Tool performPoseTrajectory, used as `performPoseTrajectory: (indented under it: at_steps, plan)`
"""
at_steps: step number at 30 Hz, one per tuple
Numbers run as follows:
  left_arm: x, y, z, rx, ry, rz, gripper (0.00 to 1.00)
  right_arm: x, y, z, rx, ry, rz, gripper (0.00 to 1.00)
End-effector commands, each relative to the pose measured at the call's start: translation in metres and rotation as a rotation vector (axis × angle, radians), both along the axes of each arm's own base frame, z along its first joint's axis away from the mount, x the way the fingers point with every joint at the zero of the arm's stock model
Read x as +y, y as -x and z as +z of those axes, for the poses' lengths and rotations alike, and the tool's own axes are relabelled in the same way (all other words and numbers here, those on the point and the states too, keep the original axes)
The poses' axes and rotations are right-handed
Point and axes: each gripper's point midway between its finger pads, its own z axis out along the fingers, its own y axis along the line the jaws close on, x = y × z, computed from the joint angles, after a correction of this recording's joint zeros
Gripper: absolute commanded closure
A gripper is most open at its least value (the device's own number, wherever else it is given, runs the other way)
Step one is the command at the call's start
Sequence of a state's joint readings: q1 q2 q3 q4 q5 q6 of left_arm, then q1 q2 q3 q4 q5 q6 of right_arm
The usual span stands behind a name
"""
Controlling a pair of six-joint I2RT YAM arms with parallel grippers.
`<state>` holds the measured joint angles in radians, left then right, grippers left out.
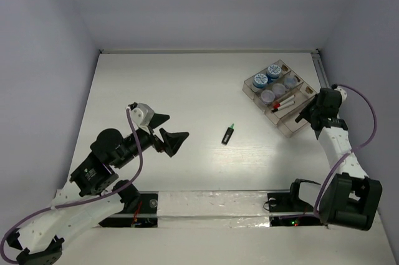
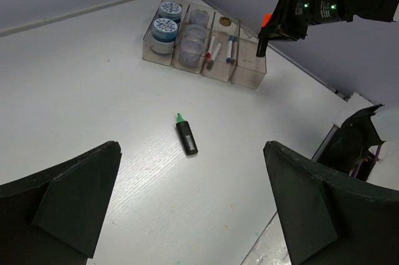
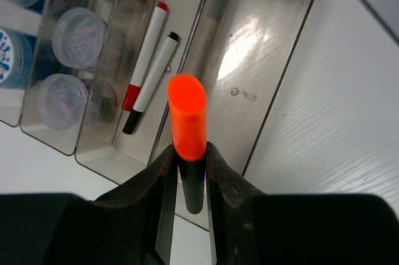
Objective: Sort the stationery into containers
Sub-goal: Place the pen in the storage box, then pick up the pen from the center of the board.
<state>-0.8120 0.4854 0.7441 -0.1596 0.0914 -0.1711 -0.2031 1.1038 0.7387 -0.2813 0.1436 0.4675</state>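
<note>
My right gripper will lower toward the section's bottom and release the orange-tipped black highlighter [image 3: 187,118], since the tray's end section [image 3: 232,118] beside the capped pens is empty below.
A clear compartmented tray [image 1: 290,129] sits at the far right of the table; it also shows in the left wrist view [image 2: 249,79] and the right wrist view [image 3: 300,47]. It holds blue-lidded pots [image 1: 273,71], greyish pots [image 3: 78,35], a red-capped pen [image 3: 147,58] and a black-capped pen [image 3: 153,77]. My right gripper [image 3: 187,150] is shut on the orange-tipped black highlighter [image 3: 187,118], holding it upright just above the tray's near end [image 1: 308,114]. The green-tipped highlighter [image 1: 229,133] lies on the table centre [image 2: 186,136]. My left gripper [image 1: 176,129] is open and empty, left of it [image 2: 191,160].
White walls close the table at the back and sides. A metal rail [image 1: 322,68] runs along the right edge behind the tray. A taped strip [image 1: 212,206] runs along the near edge between the arm bases.
</note>
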Motion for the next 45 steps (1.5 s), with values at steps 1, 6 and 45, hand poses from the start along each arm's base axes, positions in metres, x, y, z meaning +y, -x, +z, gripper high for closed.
performPoseTrajectory:
  at_steps: [1, 6, 45]
  plan:
    - [0.004, 0.000, 0.009, -0.037, 0.022, 0.015, 0.01, 0.001, -0.018, 0.008, -0.021, -0.020, 0.020, 1.00]
    - [0.002, -0.004, 0.001, -0.008, 0.000, 0.026, 0.01, 0.002, -0.022, -0.004, -0.006, -0.048, 0.015, 0.92]
    - [0.081, -0.071, 0.002, 0.008, 0.028, 0.495, 0.01, 0.431, 0.028, 0.011, -0.056, -0.068, 1.396, 0.31]
